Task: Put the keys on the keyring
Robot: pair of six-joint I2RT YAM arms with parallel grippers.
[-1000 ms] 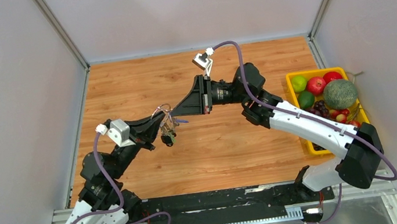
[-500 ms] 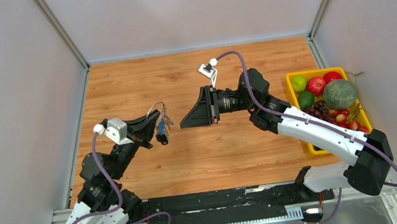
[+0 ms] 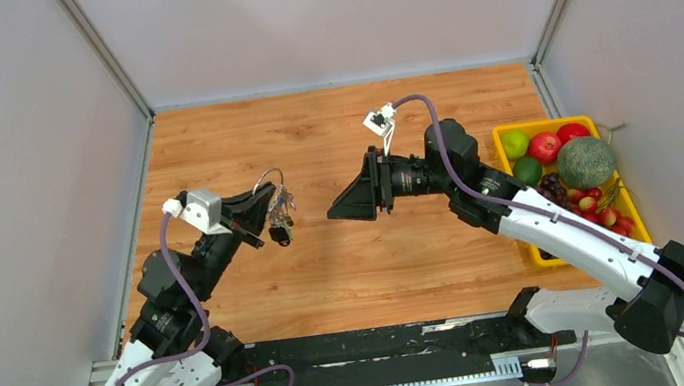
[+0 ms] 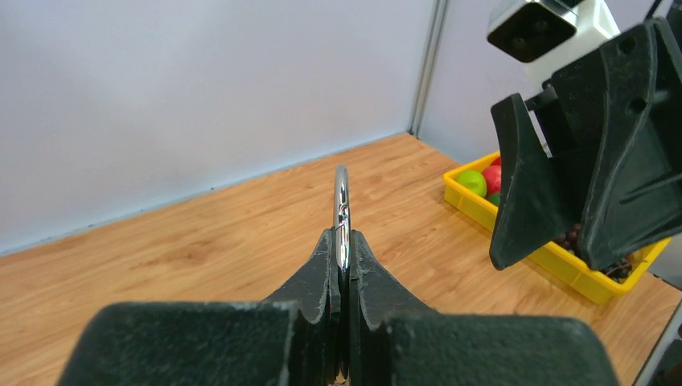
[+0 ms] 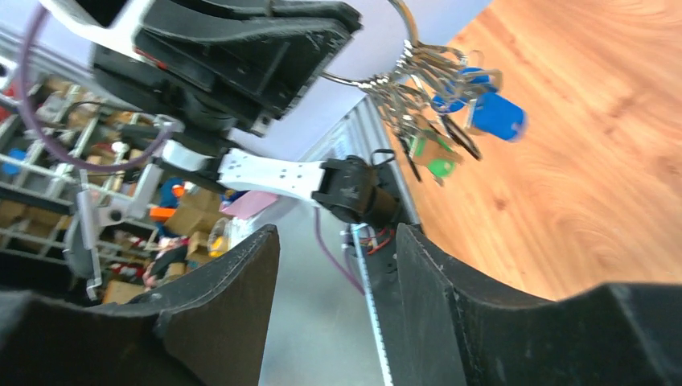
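The left gripper tilts downward next, then lowers toward the table's empty middle point(image 3: 332, 239) to open, since the keys already hang on the keyring.
My left gripper point(image 3: 264, 202) is shut on the keyring point(image 3: 267, 177), a thin silver wire ring held above the table. In the left wrist view the keyring point(image 4: 342, 201) stands edge-on, pinched at the tip of the left gripper point(image 4: 342, 238). Several keys point(image 3: 280, 218) hang from it in a bunch. The right wrist view shows these keys point(image 5: 438, 104) with blue and green heads, threaded on the keyring point(image 5: 406, 28). My right gripper point(image 3: 335, 213) is open, empty and a short way right of the bunch. Nothing lies between the jaws of the right gripper point(image 5: 338, 241).
A yellow basket point(image 3: 501, 162) holding fruit sits by the right wall, seen also as the basket point(image 4: 474, 211) in the left wrist view. The wooden table point(image 3: 369, 270) is walled on three sides. The arm bases and a black rail point(image 3: 370, 346) run along the near edge.
My right gripper drew back to the right from the key bunch and opened. The left gripper stayed shut on the keyring and shifted slightly; the keys swung beneath it.
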